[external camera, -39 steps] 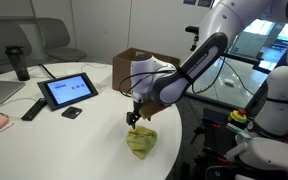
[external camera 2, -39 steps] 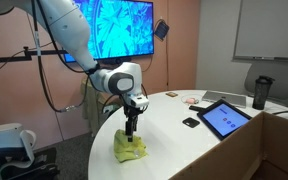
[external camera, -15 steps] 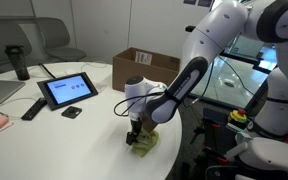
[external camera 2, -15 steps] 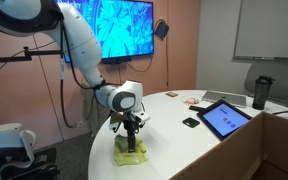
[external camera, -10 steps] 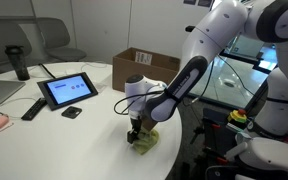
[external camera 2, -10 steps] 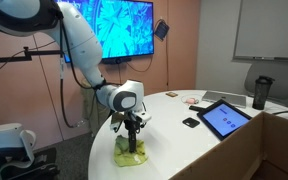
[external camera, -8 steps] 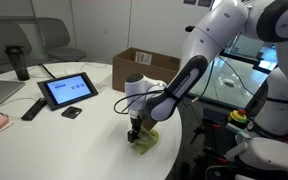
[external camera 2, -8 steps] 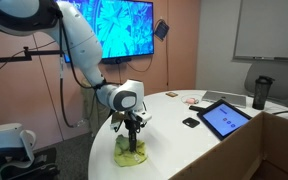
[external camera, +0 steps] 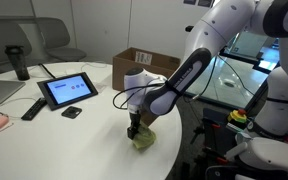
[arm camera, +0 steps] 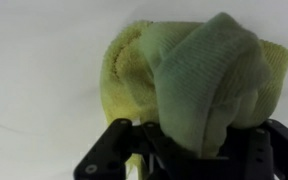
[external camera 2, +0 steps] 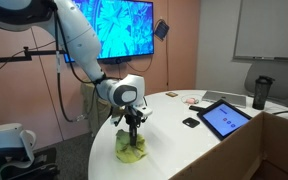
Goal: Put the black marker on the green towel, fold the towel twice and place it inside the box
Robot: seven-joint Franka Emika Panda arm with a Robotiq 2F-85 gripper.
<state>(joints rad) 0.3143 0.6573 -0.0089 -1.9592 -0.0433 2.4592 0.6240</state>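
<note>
The box's sides are higher than the towel, so my gripper should go up with the towel point(external camera: 141, 138), carry it over the box's open top point(external camera: 150, 60) and let it go inside.
The green towel point(external camera: 141, 138) lies bunched in a folded, yellow-green wad on the white table near its front edge; it also shows in the other exterior view point(external camera 2: 132, 150). My gripper point(external camera: 134, 129) stands straight down over it, shut on the towel's upper fold point(external camera 2: 132, 138). In the wrist view the towel point(arm camera: 199, 75) bulges thickly between the black fingers point(arm camera: 124, 150). The box point(external camera: 144, 66), a brown carton with open flaps, stands behind the arm. The black marker is hidden.
A tablet point(external camera: 67, 90) on a stand, a flat black remote point(external camera: 32, 108) and a small black lump point(external camera: 72, 112) lie to the left. A dark cup point(external camera: 19, 63) stands far back. The table edge point(external camera: 179, 140) runs close to the towel.
The gripper has shut on the towel and lifted slightly, pulling the cloth's top up with it.
</note>
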